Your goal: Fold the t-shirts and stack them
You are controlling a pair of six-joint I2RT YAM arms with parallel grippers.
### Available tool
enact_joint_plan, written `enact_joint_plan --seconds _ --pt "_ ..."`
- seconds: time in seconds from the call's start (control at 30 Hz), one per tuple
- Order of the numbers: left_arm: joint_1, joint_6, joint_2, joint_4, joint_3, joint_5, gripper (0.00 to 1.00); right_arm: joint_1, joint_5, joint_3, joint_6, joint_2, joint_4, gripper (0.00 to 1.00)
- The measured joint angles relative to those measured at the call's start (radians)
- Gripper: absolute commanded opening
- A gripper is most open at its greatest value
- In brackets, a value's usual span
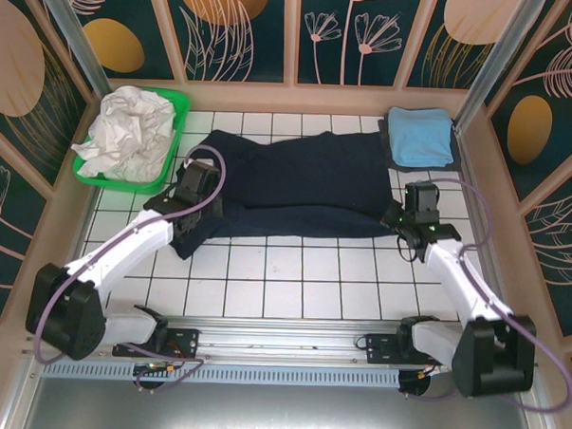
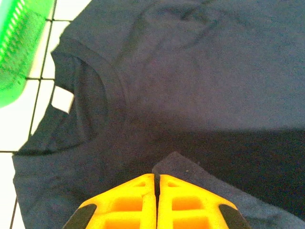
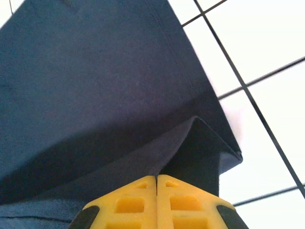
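Note:
The raised fold hangs above its shadow, so my left gripper should move away from the basket and down onto the navy cloth (image 1: 227, 209) (image 2: 113, 162) beside the collar to release the fold.
A large dark navy t-shirt (image 1: 297, 186) lies spread across the middle of the tiled table, its collar (image 2: 90, 95) toward the left. My left gripper (image 1: 197, 196) sits over the collar end, and its yellow fingers (image 2: 143, 195) are shut on a raised fold of the navy cloth. My right gripper (image 1: 411, 220) is at the shirt's right end, shut on a lifted edge of the navy t-shirt (image 3: 109, 95) near its hem corner. A folded light blue t-shirt (image 1: 420, 135) rests at the back right. Crumpled white t-shirt cloth (image 1: 128, 132) fills the basket.
A green plastic basket (image 1: 177, 105) stands at the back left, close to the navy collar; its rim (image 2: 19, 43) is just left of my left gripper. Patterned walls enclose the table on three sides. White tiles (image 1: 293, 272) lie bare in front of the shirt.

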Motion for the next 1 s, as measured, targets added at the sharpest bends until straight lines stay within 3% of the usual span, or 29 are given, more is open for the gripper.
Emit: enact_joint_plan --seconds 0.13,0.27,0.5,1.0 --pt "-0.029 -0.026 -0.063 -0.021 -0.067 0.047 0.00 0.021 0.007 -0.054 0.042 -0.137 -0.046 0.00" --pt "-0.030 -0.037 -0.022 -0.029 -0.105 0.063 0.00 0.024 0.014 -0.097 0.059 -0.156 -0.059 0.00" --pt "-0.030 -0.033 0.158 -0.028 -0.080 0.013 0.00 0.012 0.064 -0.101 0.035 -0.020 0.000 0.00" --pt "-0.030 0.037 0.407 -0.004 0.169 -0.122 0.00 -0.074 0.044 -0.066 -0.038 0.262 0.207 0.00"
